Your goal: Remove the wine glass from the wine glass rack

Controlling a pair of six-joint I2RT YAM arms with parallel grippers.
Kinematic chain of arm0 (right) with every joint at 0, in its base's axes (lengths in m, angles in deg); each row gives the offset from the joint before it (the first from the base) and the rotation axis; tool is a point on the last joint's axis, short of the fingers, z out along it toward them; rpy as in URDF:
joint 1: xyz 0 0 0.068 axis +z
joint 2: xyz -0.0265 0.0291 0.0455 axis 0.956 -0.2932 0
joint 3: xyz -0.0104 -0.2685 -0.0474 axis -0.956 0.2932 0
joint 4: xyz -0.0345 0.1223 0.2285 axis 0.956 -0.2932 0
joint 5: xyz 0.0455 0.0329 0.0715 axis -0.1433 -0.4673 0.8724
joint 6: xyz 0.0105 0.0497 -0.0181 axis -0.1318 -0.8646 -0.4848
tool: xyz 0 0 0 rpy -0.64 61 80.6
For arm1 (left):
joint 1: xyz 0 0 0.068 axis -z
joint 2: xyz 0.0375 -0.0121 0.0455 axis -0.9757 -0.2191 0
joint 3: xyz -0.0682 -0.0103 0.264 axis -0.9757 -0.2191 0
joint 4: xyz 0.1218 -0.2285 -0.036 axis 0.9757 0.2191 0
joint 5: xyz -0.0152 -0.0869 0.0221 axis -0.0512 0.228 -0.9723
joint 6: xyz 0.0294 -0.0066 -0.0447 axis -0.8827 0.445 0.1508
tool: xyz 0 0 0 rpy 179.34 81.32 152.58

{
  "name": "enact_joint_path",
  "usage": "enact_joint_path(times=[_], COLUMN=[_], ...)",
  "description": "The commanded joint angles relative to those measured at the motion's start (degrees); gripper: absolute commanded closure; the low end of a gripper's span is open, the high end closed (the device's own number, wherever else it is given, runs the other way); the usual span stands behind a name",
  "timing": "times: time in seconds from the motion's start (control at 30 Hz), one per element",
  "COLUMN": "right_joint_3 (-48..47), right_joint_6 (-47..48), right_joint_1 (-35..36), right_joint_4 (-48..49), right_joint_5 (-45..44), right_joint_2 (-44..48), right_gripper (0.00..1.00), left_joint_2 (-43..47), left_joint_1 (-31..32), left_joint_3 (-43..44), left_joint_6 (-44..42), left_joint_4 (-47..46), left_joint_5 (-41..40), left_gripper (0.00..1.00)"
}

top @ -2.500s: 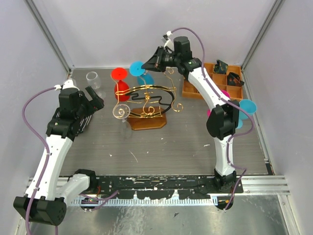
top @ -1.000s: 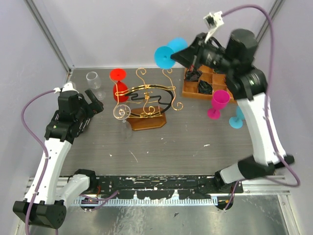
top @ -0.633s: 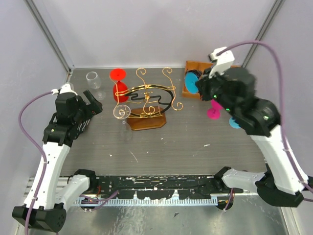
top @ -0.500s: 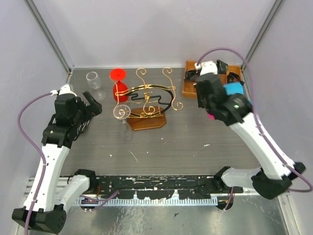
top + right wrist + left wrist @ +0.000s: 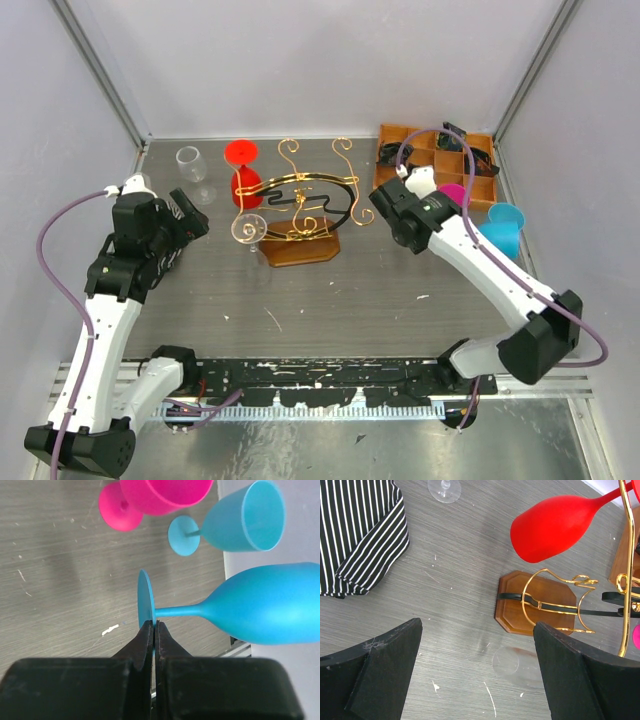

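The blue glass is sideways in my right gripper. My right gripper needs to lower and turn next, set the glass's foot flat on the bare tabletop short of the pink glass (image 5: 427,275), and then release it.
The wine glass rack (image 5: 300,195), gold wire with a black band on a brown wooden base (image 5: 530,602), stands mid-table. A red wine glass (image 5: 245,180) and a clear one (image 5: 247,230) still hang on its left side. My right gripper (image 5: 154,625) is shut on the foot of a blue wine glass (image 5: 260,605), held sideways low over the table at the right, well away from the rack. In the top view the right arm hides that gripper. My left gripper (image 5: 188,215) hangs open left of the rack, nothing between its fingers (image 5: 385,660).
A pink glass (image 5: 160,495) and a second blue glass (image 5: 240,517) stand just beyond the held one, near the right wall. The compartmented wooden tray (image 5: 440,150) sits at the back right. A clear glass (image 5: 190,165) and a striped cloth (image 5: 360,530) are at the left.
My right arm has swung the blue glass from high at the back down to the right side, beside the pink glass. The left arm has barely moved.
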Motion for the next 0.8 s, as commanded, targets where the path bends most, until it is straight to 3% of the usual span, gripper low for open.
enact_joint_path(times=[0.0,0.23,0.43,0.77], right_joint_3=[3.05,1.13,2.52,0.46], right_joint_6=[-5.85,-17.95,-18.04,-24.52], right_joint_1=[-2.49,-4.47,-8.40,-9.46], right_joint_4=[1.63,-3.58,3.72,-0.84], right_joint_5=[3.31,2.03,11.76,6.94], right_joint_2=[-3.65,-14.10,-16.14,-28.03], right_gripper=[0.99,1.00,1.00,1.00], left_joint_2=[0.76,0.81,0.82,0.48], left_joint_1=[-0.02,0.03,-0.02,-0.01], left_joint_3=[0.37,0.54,0.52,-0.20], left_joint_6=[-0.62,-1.95,-2.23,-2.71], left_joint_4=[0.14,0.54,0.67,0.11], left_joint_5=[0.37,-0.38,-0.43,0.00], left_gripper=[0.01,0.01,0.02,0.02])
